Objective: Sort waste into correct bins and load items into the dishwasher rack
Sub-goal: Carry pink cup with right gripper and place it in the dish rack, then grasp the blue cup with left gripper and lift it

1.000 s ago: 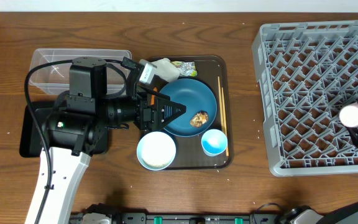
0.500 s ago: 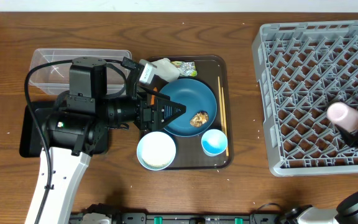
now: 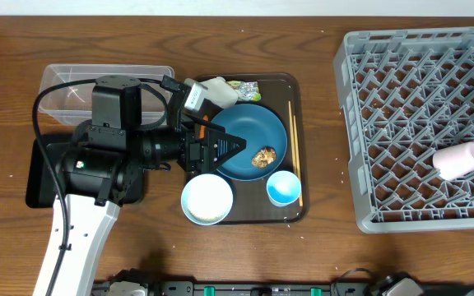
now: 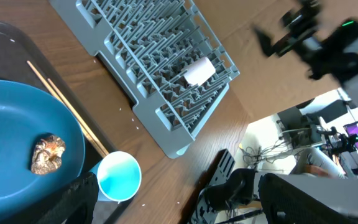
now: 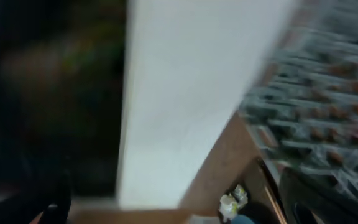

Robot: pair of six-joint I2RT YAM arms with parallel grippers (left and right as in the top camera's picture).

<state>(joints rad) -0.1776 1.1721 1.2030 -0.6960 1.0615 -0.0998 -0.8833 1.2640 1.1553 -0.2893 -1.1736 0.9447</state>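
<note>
The light-blue cup is below the left gripper and to its right in the overhead view, so the robot next lowers the fingers that way astride the cup's plate-side rim (image 3: 272, 178) (image 4: 99, 175).
The pink cup (image 3: 459, 159) lies on its side in the grey dishwasher rack (image 3: 385, 123), and also shows in the left wrist view (image 4: 199, 70). My left gripper (image 3: 220, 148) is open and empty over the left edge of the dark-blue plate (image 3: 249, 136), which holds a brown food lump (image 3: 263, 156). The white bowl (image 3: 206, 199), light-blue cup (image 3: 283, 187) and chopsticks (image 3: 295, 152) sit on the brown serving tray (image 3: 299, 99). A white napkin (image 3: 218, 90) and green-yellow wrapper (image 3: 243, 86) lie at its back. My right gripper (image 5: 179, 211) is out of the overhead view; its blurred view shows the fingers wide apart.
The clear tub (image 3: 64, 86) and black tray (image 3: 35, 177) are at the left, partly under my left arm. A few white rice grains (image 3: 341, 173) dot the table between tray and rack. An orange carrot piece shows by the plate's left rim, partly hidden under my left gripper.
My right gripper let go of the pink cup, which now lies in the rack. The right arm pulled away out of the overhead view. The left arm has not moved.
</note>
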